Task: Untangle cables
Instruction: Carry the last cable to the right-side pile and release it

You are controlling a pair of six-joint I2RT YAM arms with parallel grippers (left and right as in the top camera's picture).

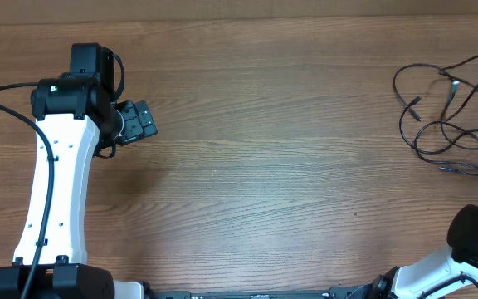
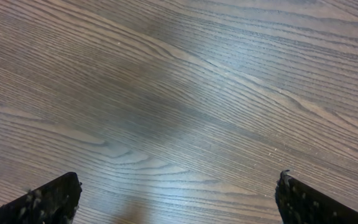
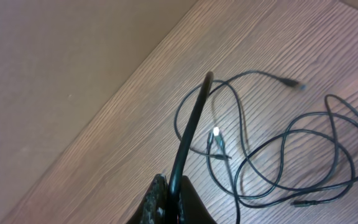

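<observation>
The coiled black loops lie to the right in my right gripper's wrist view. I need to lower that gripper to that side, over them, and release the cable.
The cables [image 1: 448, 124] are thin black cords lying in loose overlapping loops at the far right of the table, with small plugs at their ends. In the right wrist view the loops [image 3: 283, 147] lie on the wood ahead of my right gripper [image 3: 174, 190]. That gripper is shut on one black cable [image 3: 191, 124], which rises from the jaws toward the loops. My left gripper [image 1: 142, 121] is open and empty at the far left, away from the cables. Its fingertips [image 2: 179, 190] are wide apart over bare wood.
The right arm's base and link [image 1: 475, 237] sit at the bottom right corner of the overhead view. The white left arm [image 1: 56, 183] runs along the left side. The table's back edge meets a brown wall [image 3: 61, 74].
</observation>
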